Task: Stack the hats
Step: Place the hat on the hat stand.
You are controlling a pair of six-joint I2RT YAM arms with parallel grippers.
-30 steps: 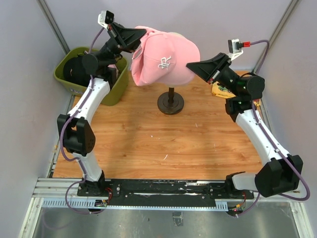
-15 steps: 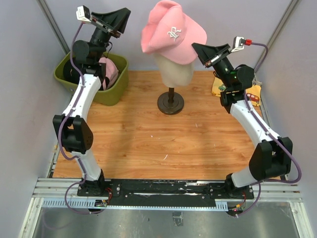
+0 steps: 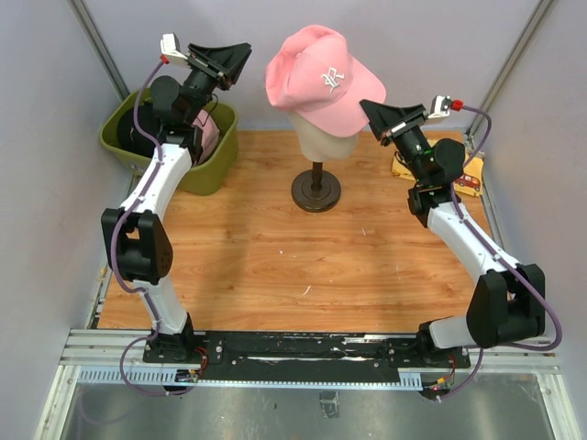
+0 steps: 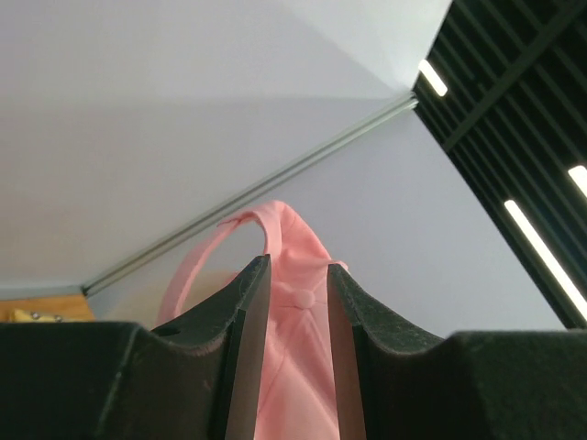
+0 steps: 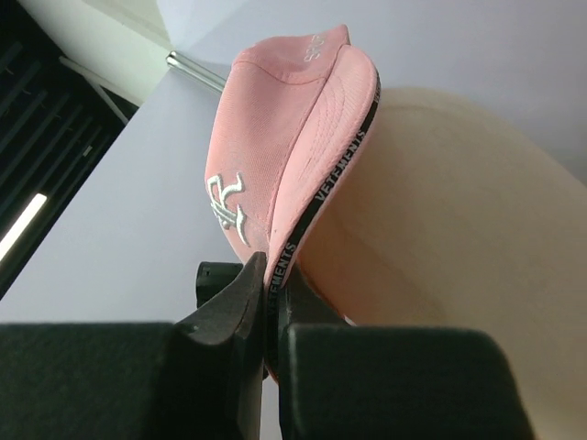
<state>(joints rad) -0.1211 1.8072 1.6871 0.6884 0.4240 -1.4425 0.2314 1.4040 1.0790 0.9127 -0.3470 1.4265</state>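
I will next move the edge of the pink hat in my right gripper down over the cream mannequin head and let go, because the hat sits high and looks loose over the mannequin head.
A pink hat with a white logo sits on the cream mannequin head. My right gripper is shut on its right edge. In the right wrist view the jaws pinch the pink hat at its black inner band, beside the mannequin head. My left gripper is open and empty, held high just left of the hat and apart from it. In the left wrist view the pink hat shows beyond the gap of the left gripper.
An olive-green bin at the back left holds a black hat and another pink hat. The mannequin's dark stand base stands mid-table. Small yellow items lie at the back right.
My left gripper has let go of the pink hat and drawn back to the left. My right gripper has lowered the hat and set it over the mannequin head.
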